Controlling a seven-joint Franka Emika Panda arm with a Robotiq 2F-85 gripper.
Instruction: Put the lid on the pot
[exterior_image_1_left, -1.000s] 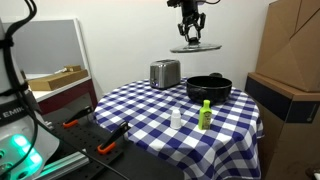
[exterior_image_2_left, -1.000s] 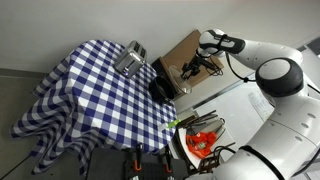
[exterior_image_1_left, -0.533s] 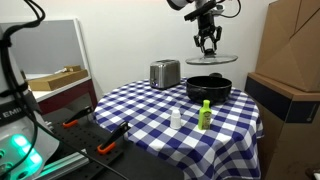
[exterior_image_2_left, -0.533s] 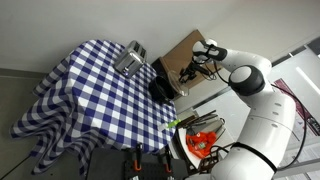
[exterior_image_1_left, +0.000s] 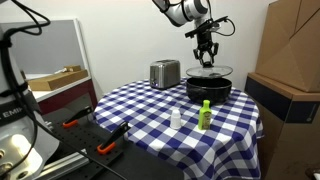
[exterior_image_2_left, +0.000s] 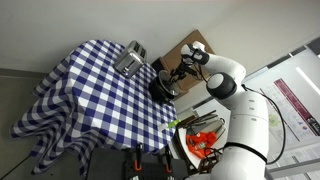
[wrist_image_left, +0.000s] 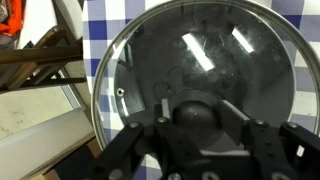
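Observation:
My gripper needs to lower the lid it holds onto the black pot's open rim (exterior_image_1_left: 207, 84) below next and let go of the knob, because a gap still shows under the lid.
The clear glass lid (exterior_image_1_left: 209, 71) with a metal rim hangs level just above the black pot (exterior_image_1_left: 209, 90), which stands at the far side of the checked table. My gripper (exterior_image_1_left: 207, 58) is shut on the lid's black knob. In the wrist view the lid (wrist_image_left: 200, 55) fills the frame, with the knob (wrist_image_left: 198, 112) between my fingers (wrist_image_left: 198, 125) and the dark pot seen through the glass. The gripper (exterior_image_2_left: 177, 73) also holds the lid over the pot (exterior_image_2_left: 160, 88) in the side exterior view.
A silver toaster (exterior_image_1_left: 165, 73) stands left of the pot. A green bottle (exterior_image_1_left: 206, 114) and a small white bottle (exterior_image_1_left: 176, 119) stand nearer the front of the blue-checked tablecloth (exterior_image_1_left: 150, 115). Cardboard boxes (exterior_image_1_left: 290, 70) stand to the right of the table.
My gripper has carried the lid down and to the right, from high above the table to just over the pot.

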